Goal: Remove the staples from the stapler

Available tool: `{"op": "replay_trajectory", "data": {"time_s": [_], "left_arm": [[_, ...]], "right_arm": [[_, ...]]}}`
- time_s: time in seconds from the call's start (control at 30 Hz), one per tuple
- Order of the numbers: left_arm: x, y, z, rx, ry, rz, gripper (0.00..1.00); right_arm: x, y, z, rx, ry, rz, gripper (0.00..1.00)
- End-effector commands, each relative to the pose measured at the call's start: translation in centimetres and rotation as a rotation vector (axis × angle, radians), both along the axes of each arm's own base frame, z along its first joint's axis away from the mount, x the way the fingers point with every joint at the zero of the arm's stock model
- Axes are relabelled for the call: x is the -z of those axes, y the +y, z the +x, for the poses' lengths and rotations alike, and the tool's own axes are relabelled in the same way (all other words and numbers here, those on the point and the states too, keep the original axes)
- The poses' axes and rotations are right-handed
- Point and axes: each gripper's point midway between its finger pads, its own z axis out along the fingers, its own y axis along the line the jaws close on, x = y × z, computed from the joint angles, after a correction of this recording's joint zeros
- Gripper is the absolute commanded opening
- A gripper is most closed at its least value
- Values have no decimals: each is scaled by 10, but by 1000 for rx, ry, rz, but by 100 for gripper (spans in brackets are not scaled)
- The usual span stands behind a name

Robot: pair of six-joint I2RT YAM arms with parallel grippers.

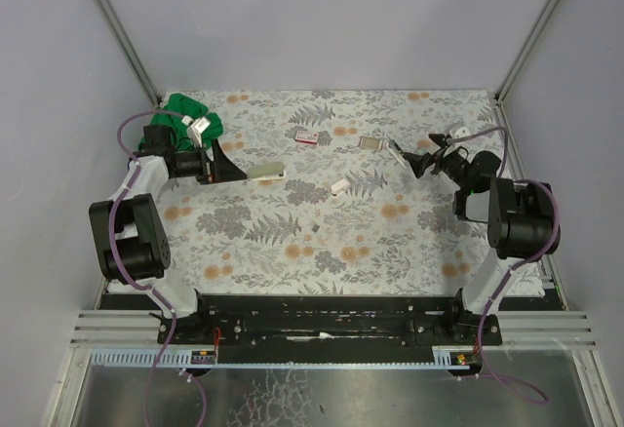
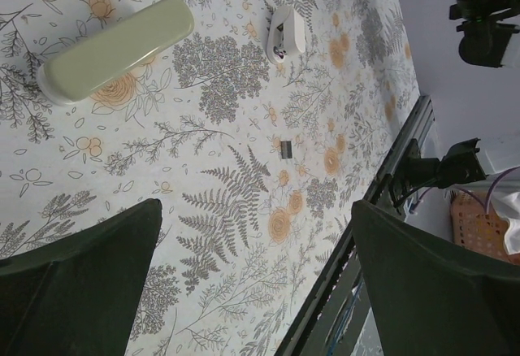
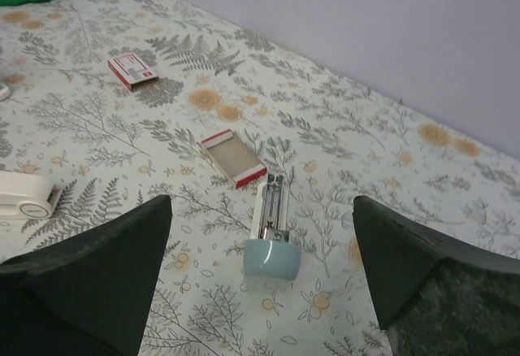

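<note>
My left gripper turns next, moves down onto the lid end nearest the white stapler point(image 1: 279, 169) and closes there, since the pale green stapler still lies shut.
A pale blue stapler point(image 3: 272, 252) lies flipped open on the floral tablecloth, its metal channel point(image 3: 273, 197) facing up. My right gripper point(image 3: 262, 203) hangs open above it, a finger on each side, touching nothing. In the top view this stapler point(image 1: 398, 151) sits just left of the right gripper point(image 1: 417, 164). A tiny grey strip of staples point(image 2: 283, 147) lies alone mid-table point(image 1: 316, 224). My left gripper point(image 2: 256, 208) is open and empty near the table's left side point(image 1: 219, 164).
A pale green stapler point(image 2: 118, 47) lies by the left gripper and a small white stapler point(image 2: 286, 32) lies mid-table. A red-and-white box point(image 3: 132, 70) and its open tray point(image 3: 233, 158) lie to the left of the blue stapler. Green cloth point(image 1: 185, 115) is bunched at the back left.
</note>
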Motion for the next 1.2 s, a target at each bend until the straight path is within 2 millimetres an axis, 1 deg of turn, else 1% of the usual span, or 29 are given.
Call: {"op": "replay_trajectory", "data": {"time_s": [0.0, 0.1, 0.23, 0.3, 0.4, 0.47, 0.53, 0.6, 0.67, 0.77, 0.93, 1.03, 1.17], "left_arm": [[-15, 6, 11, -12, -101, 73, 100], [-15, 4, 17, 6, -129, 149, 100], [-14, -2, 28, 51, -167, 257, 100], [-14, -7, 34, 80, -192, 298, 100], [-16, -14, 47, 93, -207, 333, 100], [-18, -20, 50, 107, -210, 326, 100], [-20, -25, 53, 124, -218, 314, 100], [-16, -29, 62, 133, -225, 345, 100], [-9, -35, 67, 173, -235, 397, 100], [6, -38, 75, 215, -249, 534, 100], [29, -38, 88, 289, -285, 702, 100], [44, -39, 93, 328, -291, 787, 100], [60, -44, 100, 373, -320, 855, 100]], "right_arm": [[-41, 8, -13, -73, -82, -55, 99], [-57, 13, -22, -113, -45, -97, 99], [-74, 17, -39, -180, 63, -160, 99], [-89, 20, -49, -213, 117, -180, 99], [-101, 16, -58, -191, 173, -195, 99], [-110, 10, -54, -130, 176, -200, 99], [-121, 9, -55, -117, 223, -182, 99], [-131, 7, -53, -87, 254, -164, 99], [-131, 6, -54, -62, 295, -140, 99], [-128, 10, -60, -50, 326, -127, 99], [-126, 21, -75, -103, 363, -147, 99], [-120, 33, -92, -159, 453, -181, 99], [-111, 54, -114, -216, 498, -244, 99]]}}
